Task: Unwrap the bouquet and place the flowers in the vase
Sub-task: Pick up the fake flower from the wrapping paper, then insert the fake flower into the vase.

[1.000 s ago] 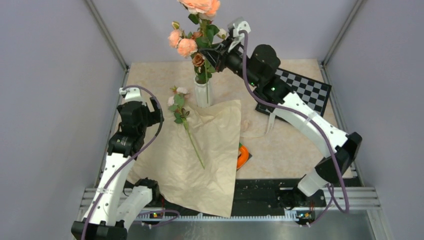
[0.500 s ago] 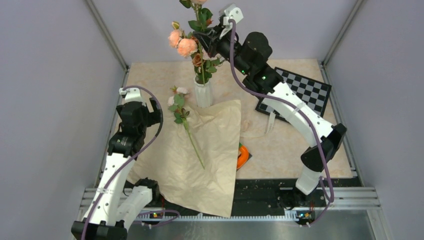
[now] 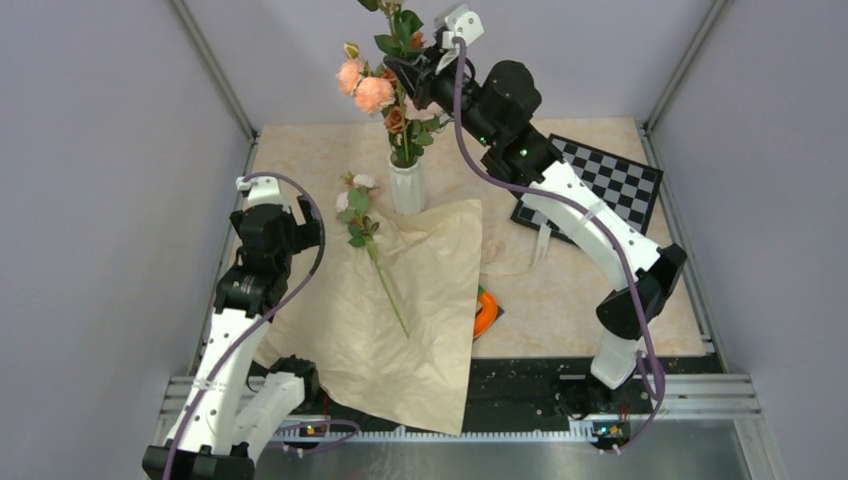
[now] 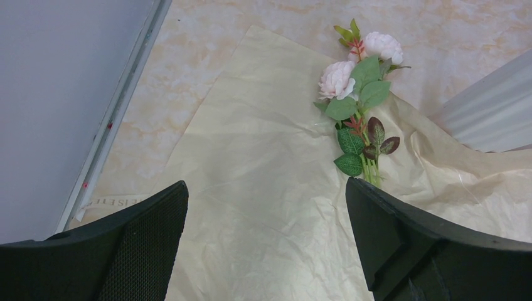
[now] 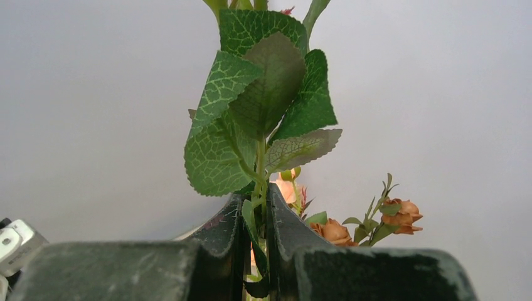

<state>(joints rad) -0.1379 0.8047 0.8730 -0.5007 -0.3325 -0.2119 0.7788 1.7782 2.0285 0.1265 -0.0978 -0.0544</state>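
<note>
The leafy green stem goes down from my right gripper into the white ribbed vase's opening (image 3: 404, 164) among the peach roses next for release, since the vase's opening lies below my gripper.
The bouquet's kraft paper (image 3: 400, 310) lies unfolded on the table. The white ribbed vase (image 3: 406, 188) stands at its far edge and holds peach roses (image 3: 365, 88). High above the vase, my right gripper (image 3: 405, 70) is shut on a leafy green flower stem (image 5: 258, 199). Its bloom runs out of the top of the view. Whether its lower end is inside the vase cannot be told. One pale pink sprig (image 3: 358, 212) lies on the paper. My left gripper (image 4: 265, 188) hovers open over the paper (image 4: 263, 157), short of the sprig (image 4: 357, 81), with the vase (image 4: 495, 106) to its right.
An orange ring (image 3: 485, 312) sticks out from under the paper's right edge. A cream ribbon (image 3: 512, 262) lies beside it, with a checkerboard (image 3: 600, 180) at the back right. Grey walls close in on three sides.
My right gripper has risen and moved slightly left with the stem, carrying its big peach bloom out of the top of the view. The left arm has stayed still.
</note>
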